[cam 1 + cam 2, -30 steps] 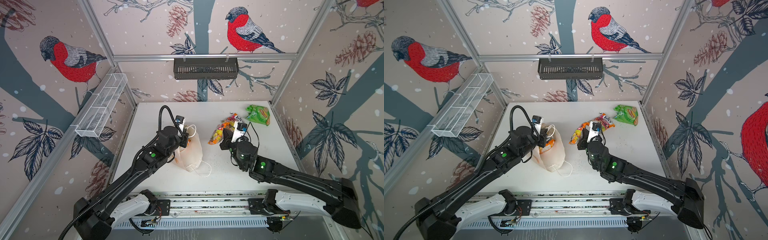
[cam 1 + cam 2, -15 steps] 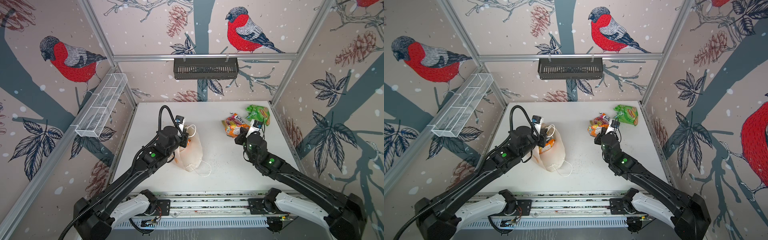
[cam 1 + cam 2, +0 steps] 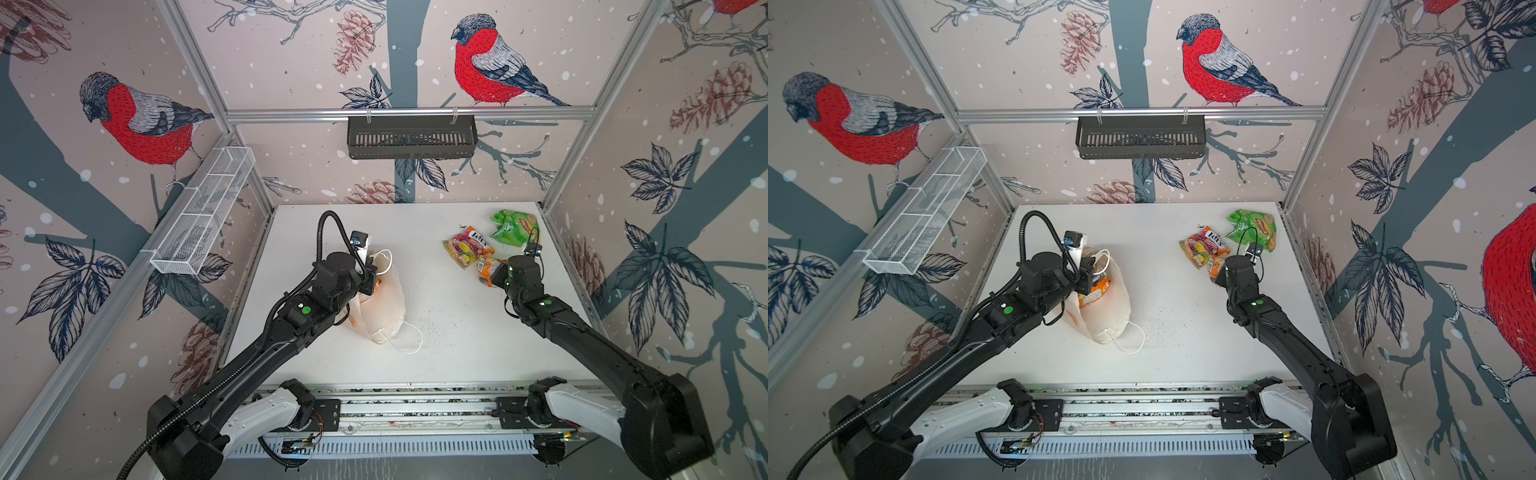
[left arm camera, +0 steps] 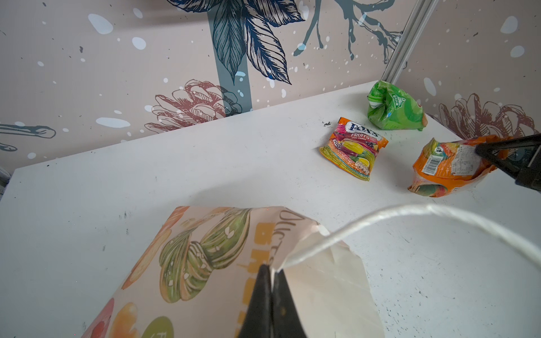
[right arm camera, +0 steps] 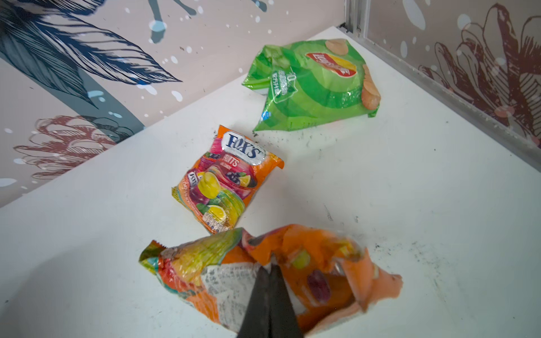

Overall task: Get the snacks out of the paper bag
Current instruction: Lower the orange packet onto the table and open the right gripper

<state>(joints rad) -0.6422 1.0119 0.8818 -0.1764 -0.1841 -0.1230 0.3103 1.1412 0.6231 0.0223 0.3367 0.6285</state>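
Observation:
My right gripper will next move down to the empty tabletop just short of the multicoloured packet [image 3: 467, 247] and let go of the crumpled orange packet, because that packet is hanging above the table.
The cream paper bag [image 3: 386, 299] [image 3: 1113, 303] stands left of the middle of the table, and my left gripper [image 4: 272, 270] is shut on its rim beside a cord handle [image 4: 380, 216]. An orange snack [image 3: 1094, 291] shows inside the bag's mouth. My right gripper [image 5: 270, 264] is shut on a crumpled orange packet [image 5: 307, 263] [image 4: 448, 166] low over the table at the far right. Just beyond it lie a multicoloured packet [image 3: 467, 247] [image 5: 228, 187] and a green packet [image 3: 513, 226] [image 5: 313, 85] near the back right corner.
A black slotted basket [image 3: 411, 137] hangs on the back wall and a white wire shelf [image 3: 203, 216] on the left wall. The bag's other cord handle [image 3: 407, 340] trails on the table towards the front. The right wall's frame [image 5: 439, 82] runs close past the green packet.
My right gripper has carried the orange packet to the right, away from the bag, down beside the multicoloured packet. The left arm and the bag have stayed still.

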